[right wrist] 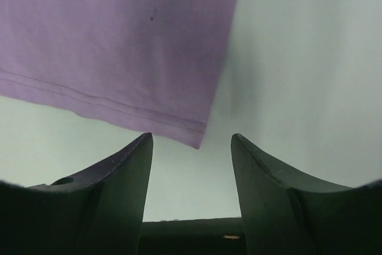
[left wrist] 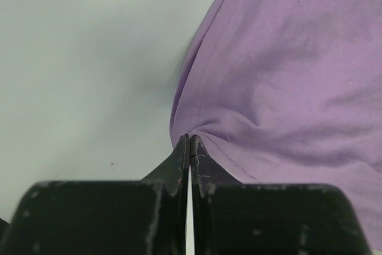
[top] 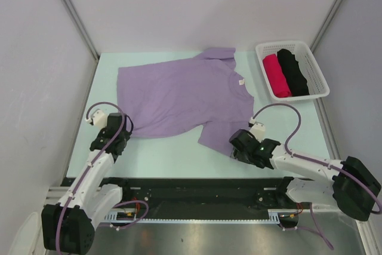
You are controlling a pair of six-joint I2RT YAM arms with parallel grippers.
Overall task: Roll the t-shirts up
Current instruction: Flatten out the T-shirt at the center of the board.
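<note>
The robot's right gripper needs to edge onto the sleeve's hemmed corner [right wrist: 197,137] next and close there, because that corner lies just beyond the open fingers and is lined up between them.
A lilac t-shirt [top: 179,97] lies spread flat on the pale table, one sleeve toward the far side, one toward my right arm. My left gripper [top: 121,131] is shut on the shirt's near left hem corner; in the left wrist view its tips [left wrist: 189,141] pinch the cloth [left wrist: 286,76]. My right gripper [top: 234,150] is open and empty just short of the near sleeve's corner; the hemmed corner [right wrist: 200,132] sits just beyond and between its fingers [right wrist: 138,153] in the right wrist view. A crimson-pink roll [top: 277,75] and a black roll [top: 292,71] lie in the basket.
A white slatted basket [top: 318,70] stands at the far right. White walls with metal posts close in the table on three sides. A black rail [top: 191,186] runs along the near edge by the arm bases.
</note>
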